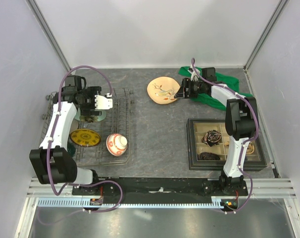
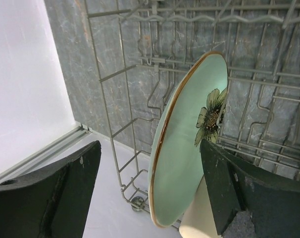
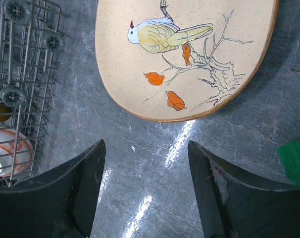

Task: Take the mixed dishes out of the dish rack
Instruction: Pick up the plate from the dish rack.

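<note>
The pale green plate is standing upright, and its rim is below my left gripper's open fingers. My left gripper should next move down over the plate's rim, with a finger on either side, and close on it there.
The grey wire dish rack [image 1: 121,119] stands at the left. In it a pale green plate with a dark flower [image 2: 189,148] stands upright on its edge, and a plain beige cup [image 2: 202,220] lies against it. The plate shows partly under my arm in the top view [image 1: 88,117]. My left gripper [image 2: 150,186] is open, with the plate's lower rim between its jaws, nearer the right finger. A yellow-gold patterned plate [image 1: 85,138] and a red-and-white bowl [image 1: 116,144] lie in the rack's near half. My right gripper [image 3: 145,183] is open and empty over bare table. A dark green mug shows partly beside my left arm.
A beige plate with a bird picture [image 1: 163,90] lies flat on the table just past my right gripper [image 1: 182,90]. A green cloth [image 1: 217,85] lies at the back right. A black compartmented tray [image 1: 193,144] sits at the near right. Walls close in the table.
</note>
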### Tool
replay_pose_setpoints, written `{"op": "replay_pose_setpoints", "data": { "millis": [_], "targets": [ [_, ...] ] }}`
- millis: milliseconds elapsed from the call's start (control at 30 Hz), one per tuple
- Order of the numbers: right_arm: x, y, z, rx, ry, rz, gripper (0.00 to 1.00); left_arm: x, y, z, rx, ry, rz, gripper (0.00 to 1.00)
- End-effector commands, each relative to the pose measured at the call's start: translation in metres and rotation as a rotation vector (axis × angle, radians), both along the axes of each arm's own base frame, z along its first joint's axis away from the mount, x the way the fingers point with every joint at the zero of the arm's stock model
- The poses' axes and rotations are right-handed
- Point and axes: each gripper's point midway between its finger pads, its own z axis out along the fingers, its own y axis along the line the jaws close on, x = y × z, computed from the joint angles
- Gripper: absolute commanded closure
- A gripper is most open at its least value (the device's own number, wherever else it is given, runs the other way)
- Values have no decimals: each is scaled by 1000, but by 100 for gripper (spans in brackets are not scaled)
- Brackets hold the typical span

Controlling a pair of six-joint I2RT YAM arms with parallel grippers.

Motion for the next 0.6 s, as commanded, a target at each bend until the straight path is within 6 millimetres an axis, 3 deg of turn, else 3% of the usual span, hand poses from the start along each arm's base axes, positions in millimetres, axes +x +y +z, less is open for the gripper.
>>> {"op": "replay_pose_setpoints", "data": {
  "millis": [0,367,567],
  "targets": [
    [-3,5,8,30,-26,41,25,17,15,-4,102,-38,-56,12],
    [-6,5,-1,31,-8,48,25,30,28,-18,164,-18,-128,15],
    [-5,1,-7,27,2,43,25,30,28,-20,166,11,-140,24]
  ]
}}
